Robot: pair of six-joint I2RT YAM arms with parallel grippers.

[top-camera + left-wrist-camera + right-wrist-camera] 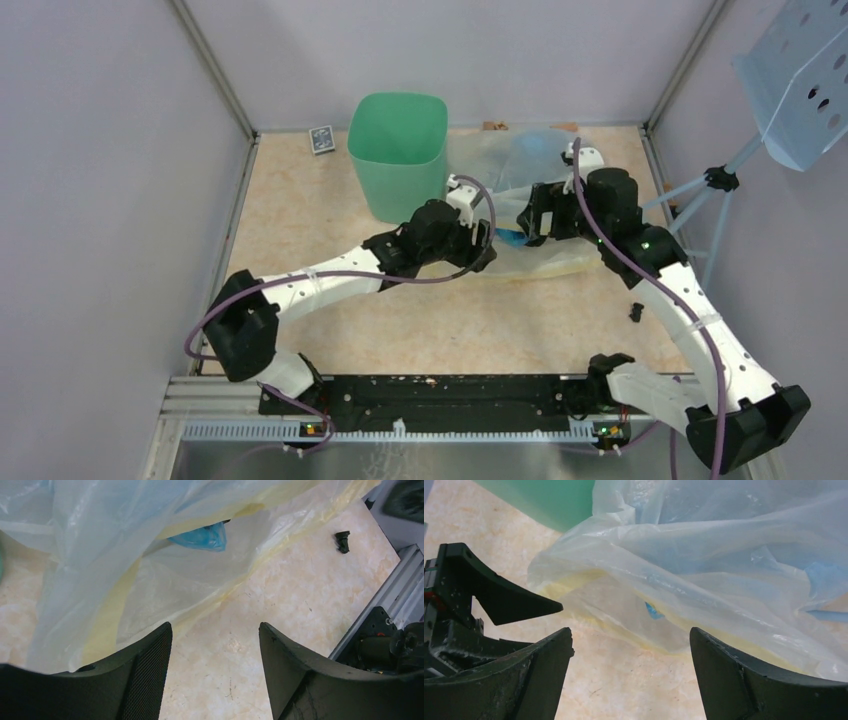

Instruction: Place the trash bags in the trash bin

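Observation:
My right gripper goes left in the top view next and brings its fingers around the light blue bag's upper rim [507, 221] [636, 593], which lies there, raised off the lower layer of the bags.
The green trash bin [398, 150] stands upright at the back of the table; its wall shows in the right wrist view [544, 500]. The trash bags [505, 160], light blue over pale yellowish, lie in a crumpled heap just right of the bin. They also show in the left wrist view [125, 555] and the right wrist view [724, 555]. My left gripper [482, 248] is open and empty at the heap's near left edge, well above the table [215, 630]. My right gripper [522, 228] is open and empty [631, 637], facing it across the heap's front edge.
A small dark card box [321, 139] lies at the back, left of the bin. A small black piece [636, 312] lies on the table at the right, also in the left wrist view [342, 539]. A blue perforated panel on a stand [800, 80] is at the right.

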